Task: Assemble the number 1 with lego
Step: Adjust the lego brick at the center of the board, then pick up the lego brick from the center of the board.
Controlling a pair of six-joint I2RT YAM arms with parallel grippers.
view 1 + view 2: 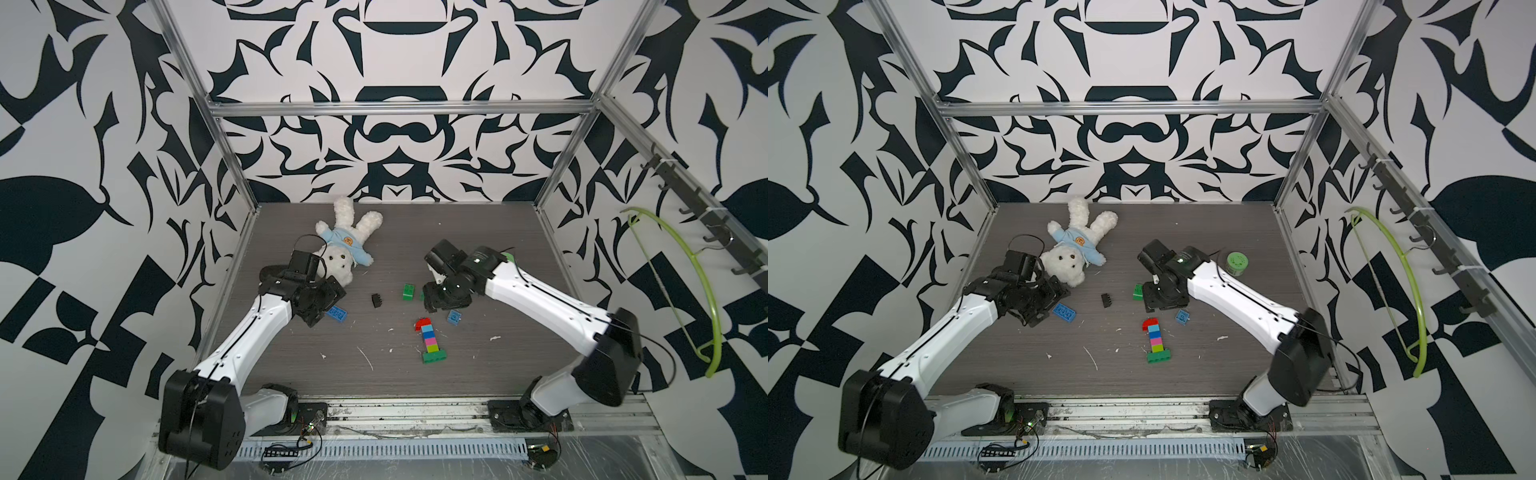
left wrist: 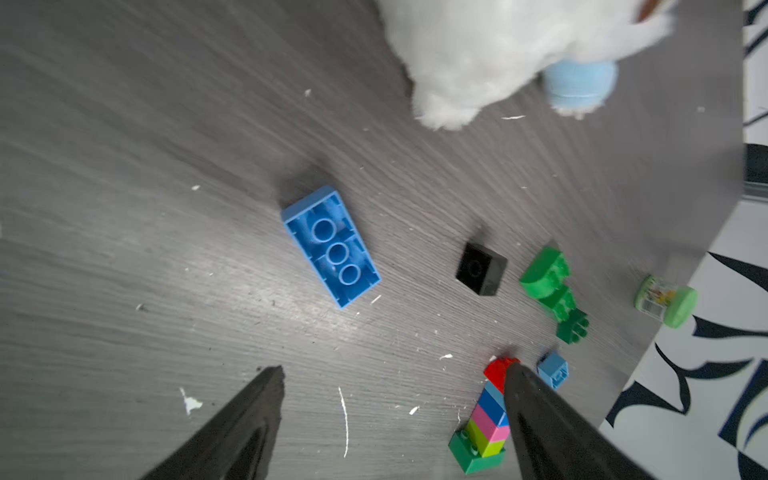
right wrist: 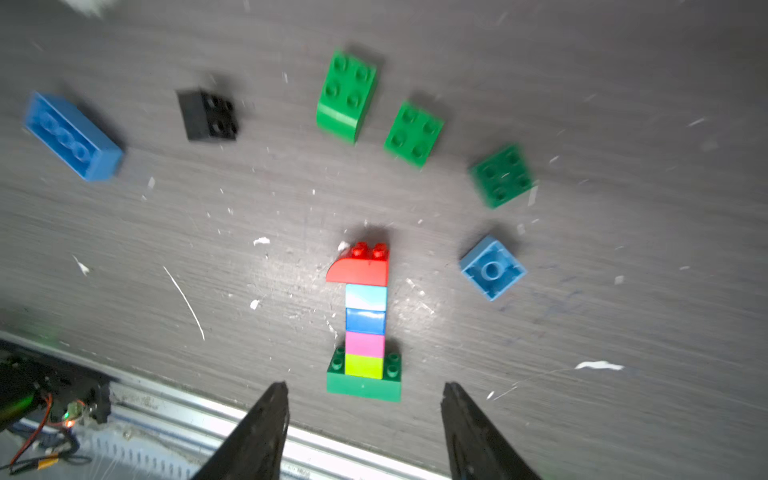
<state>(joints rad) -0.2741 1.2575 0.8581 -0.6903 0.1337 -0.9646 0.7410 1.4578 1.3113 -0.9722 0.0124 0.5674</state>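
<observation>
My left gripper will next turn, lower and close its fingers across the long sides of the long blue brick, slanted below them.
The lego figure lies flat on the table's middle front: green base, then lime, pink, blue and light blue bricks, with a red curved brick on top. Loose lego lies behind it: a long blue brick, a black brick, green bricks and a small blue brick. My left gripper hangs open and empty just left of the long blue brick. Above the figure's far end my right gripper is open and holds nothing.
A white plush bear in a blue shirt lies at the back left, close to the left wrist. A green-lidded jar stands at the right behind the right arm. A metal rail runs along the front edge.
</observation>
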